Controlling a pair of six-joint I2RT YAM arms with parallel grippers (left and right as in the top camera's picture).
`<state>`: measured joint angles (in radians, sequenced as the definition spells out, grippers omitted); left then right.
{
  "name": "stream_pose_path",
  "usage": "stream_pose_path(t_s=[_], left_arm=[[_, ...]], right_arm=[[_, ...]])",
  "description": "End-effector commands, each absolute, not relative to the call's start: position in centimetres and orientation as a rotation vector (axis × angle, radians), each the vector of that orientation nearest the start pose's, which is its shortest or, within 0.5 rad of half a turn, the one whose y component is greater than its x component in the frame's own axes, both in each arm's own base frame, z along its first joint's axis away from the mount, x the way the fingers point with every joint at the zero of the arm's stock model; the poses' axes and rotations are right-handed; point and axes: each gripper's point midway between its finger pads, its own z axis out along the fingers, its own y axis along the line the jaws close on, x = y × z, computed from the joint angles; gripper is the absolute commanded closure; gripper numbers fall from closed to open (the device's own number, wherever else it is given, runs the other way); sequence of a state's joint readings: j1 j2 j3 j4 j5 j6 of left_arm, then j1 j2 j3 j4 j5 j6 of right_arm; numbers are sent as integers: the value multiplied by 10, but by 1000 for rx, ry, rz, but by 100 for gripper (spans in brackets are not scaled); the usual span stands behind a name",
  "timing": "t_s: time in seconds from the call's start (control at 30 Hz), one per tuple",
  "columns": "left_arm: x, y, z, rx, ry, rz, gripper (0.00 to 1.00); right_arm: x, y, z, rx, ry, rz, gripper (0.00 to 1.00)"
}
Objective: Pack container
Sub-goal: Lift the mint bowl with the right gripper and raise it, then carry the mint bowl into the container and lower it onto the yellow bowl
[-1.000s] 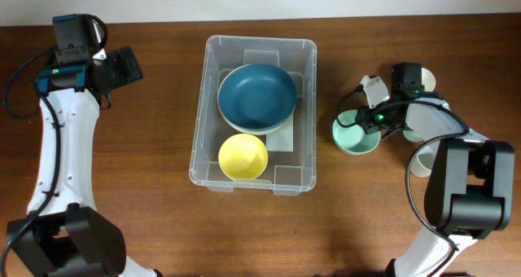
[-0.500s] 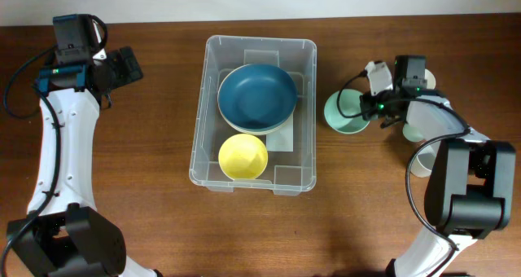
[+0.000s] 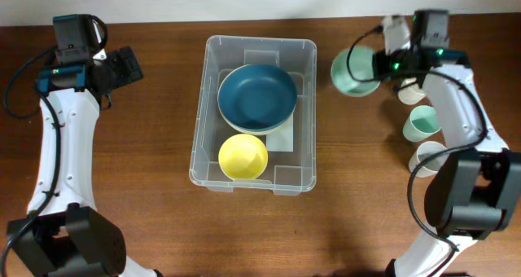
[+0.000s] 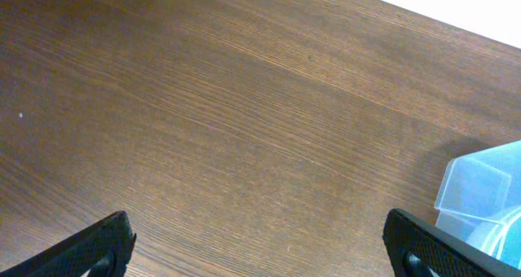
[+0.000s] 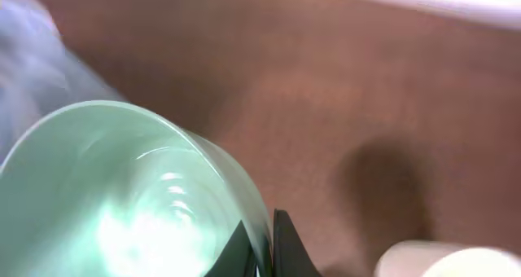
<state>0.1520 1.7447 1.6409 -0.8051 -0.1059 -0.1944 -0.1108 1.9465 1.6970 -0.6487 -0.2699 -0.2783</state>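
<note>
To my right gripper's left in the overhead view sits the empty small yellow bowl [image 3: 242,157], so I will swing there, lower the mint green bowl [image 3: 350,72] inside and release it.
The container [image 3: 303,158], a large clear bin, stands at mid-table holding a dark blue bowl [image 3: 256,96] and a small yellow bowl [image 3: 242,156]. My right gripper [image 3: 379,64] is shut on the rim of a mint green bowl [image 3: 350,72], held tilted in the air just right of the container's far corner. In the right wrist view the fingertips [image 5: 281,243] pinch the wall of that mint green bowl [image 5: 122,195]. My left gripper [image 3: 127,67] hangs open over bare wood, far left of the container. Its fingers [image 4: 102,244] stand wide apart, and the container's corner [image 4: 480,187] shows at the right.
Right of the container, a cream cup [image 3: 409,92], a mint cup [image 3: 422,124] and a white cup [image 3: 428,156] stand under my right arm. The cream cup [image 5: 448,261] also shows in the right wrist view. The white wall runs along the table's far edge.
My right gripper closed on the mint bowl's rim, lifted it off the table and carried it toward the far edge. The left arm has not moved.
</note>
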Motion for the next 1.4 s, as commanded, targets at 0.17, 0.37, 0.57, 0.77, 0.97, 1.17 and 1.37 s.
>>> stream_pose_path(t_s=[0.17,0.37,0.57,0.77,0.97,1.17,1.37], left_arm=[[459,90,227,-469,2402,118,0],[459,90,227,-469,2402,118,0],[459,90,227,-469,2402,118,0],[459,90,226,-469,2403,118,0],[459,90,226,-469,2403,118,0],[459,90,227,-469,2402,118,0],[459,90,226,-469,2403,118,0]], right_arm=[[516,19,302,-356,2262,166,96],[481,98,299,-516,2348,280,96],[433,191,282,-721,2423,407,96],[380,268,257,-978,2440,478,96],[353,289,200,-1103,2523,425,96],[348,290,153,-1059,2596,434,96],[345,289,129,-1060,2618,432,96]])
